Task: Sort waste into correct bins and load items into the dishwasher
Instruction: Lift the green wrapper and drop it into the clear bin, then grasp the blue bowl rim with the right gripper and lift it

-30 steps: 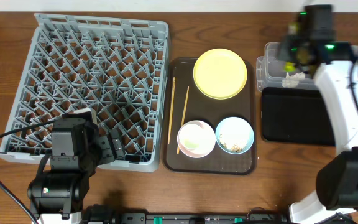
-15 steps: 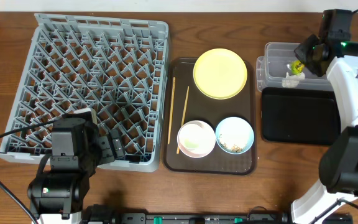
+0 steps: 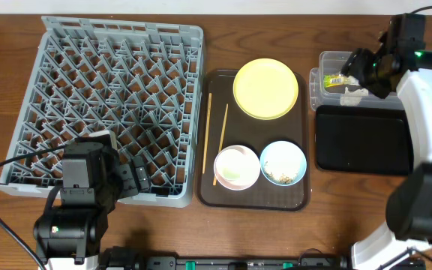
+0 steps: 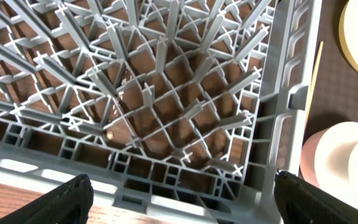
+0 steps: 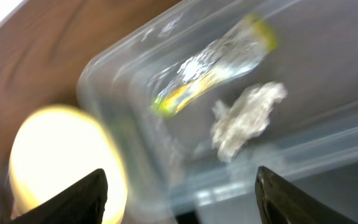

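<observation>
The light blue bowl holds crumbs, so my right gripper will next move back from the clear tub [image 3: 322, 61] and down onto that bowl's rim beside the pink bowl.
My right gripper [image 3: 362, 69] [image 5: 180, 186] hangs open over the clear tub [image 3: 322, 61] [image 5: 328, 37] with nothing between its fingers. In the tub lie the green-yellow wrapper [image 3: 340, 79] [image 5: 210, 62] and the crumpled white tissue [image 3: 353, 95] [image 5: 244, 118]. The black tray [image 3: 362, 140] sits just in front of the tub. My left gripper [image 3: 137, 178] [image 4: 182, 186] stands wide open and empty above the near right corner of the grey dish rack [image 3: 103, 105] [image 4: 166, 93].
The brown serving tray [image 3: 304, 196] holds the yellow plate [image 3: 265, 88] [image 5: 61, 162], a pink bowl [image 3: 236, 166] [image 4: 344, 165], a light blue bowl [image 3: 283, 163] with crumbs, and two chopsticks [image 3: 221, 139] along its left side.
The right gripper has opened and let go of the wrapper, which now lies in the clear tub beside the tissue. The left arm has not moved.
</observation>
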{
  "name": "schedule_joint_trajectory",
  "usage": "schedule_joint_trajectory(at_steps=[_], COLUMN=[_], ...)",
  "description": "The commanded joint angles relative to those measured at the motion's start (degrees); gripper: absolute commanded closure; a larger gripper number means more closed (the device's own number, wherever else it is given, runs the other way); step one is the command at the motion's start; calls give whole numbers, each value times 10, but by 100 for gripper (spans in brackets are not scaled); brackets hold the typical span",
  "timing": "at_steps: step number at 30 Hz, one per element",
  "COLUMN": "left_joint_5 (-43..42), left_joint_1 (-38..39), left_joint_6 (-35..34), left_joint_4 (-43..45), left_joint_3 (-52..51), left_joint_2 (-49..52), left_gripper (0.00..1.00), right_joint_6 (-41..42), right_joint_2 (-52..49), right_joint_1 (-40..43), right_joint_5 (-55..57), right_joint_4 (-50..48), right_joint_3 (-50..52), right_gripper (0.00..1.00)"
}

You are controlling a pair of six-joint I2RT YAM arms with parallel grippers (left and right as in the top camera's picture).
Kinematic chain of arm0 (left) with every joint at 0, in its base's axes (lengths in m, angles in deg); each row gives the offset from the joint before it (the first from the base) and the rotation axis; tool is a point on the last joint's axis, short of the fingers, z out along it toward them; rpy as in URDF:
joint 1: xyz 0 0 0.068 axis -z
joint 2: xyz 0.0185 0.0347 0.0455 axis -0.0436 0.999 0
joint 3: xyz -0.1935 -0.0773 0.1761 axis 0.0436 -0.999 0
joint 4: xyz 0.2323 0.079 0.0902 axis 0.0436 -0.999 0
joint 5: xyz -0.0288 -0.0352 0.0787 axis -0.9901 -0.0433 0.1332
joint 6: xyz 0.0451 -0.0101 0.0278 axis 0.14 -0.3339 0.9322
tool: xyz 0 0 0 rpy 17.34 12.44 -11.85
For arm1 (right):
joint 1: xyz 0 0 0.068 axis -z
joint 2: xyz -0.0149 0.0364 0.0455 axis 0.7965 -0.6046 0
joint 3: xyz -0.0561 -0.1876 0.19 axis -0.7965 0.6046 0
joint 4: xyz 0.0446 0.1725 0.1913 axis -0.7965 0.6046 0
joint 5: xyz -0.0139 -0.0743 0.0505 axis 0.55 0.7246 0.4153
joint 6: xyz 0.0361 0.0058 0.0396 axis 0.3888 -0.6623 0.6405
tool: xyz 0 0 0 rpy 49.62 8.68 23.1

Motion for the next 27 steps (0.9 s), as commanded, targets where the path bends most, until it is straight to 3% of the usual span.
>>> schedule_joint_trajectory(at_steps=[1, 6, 10, 19, 22, 27], left_joint_5=[1, 1, 1, 1, 1, 1], left_joint_1=[1, 1, 1, 1, 1, 1], left_joint_6=[-7, -7, -7, -7, -7, -7], left_joint_4=[0, 0, 0, 0, 0, -1], left_joint_3=[11, 11, 11, 11, 11, 11], left_joint_2=[-1, -1, -1, -1, -1, -1], left_gripper=[7, 7, 6, 7, 7, 6], right_joint_6=[-164, -235, -247, -297, -297, -294], right_joint_2=[68, 96, 129, 243, 241, 236], right_joint_1=[-22, -68, -120, -246, -296, -346], right_joint_5=[-100, -94, -73, -38, -38, -34], right_joint_4=[84, 205, 233, 147, 107, 50], right_joint_3=[-3, -2, 30, 215, 278, 352], right_gripper=[25, 22, 23, 21, 33, 40])
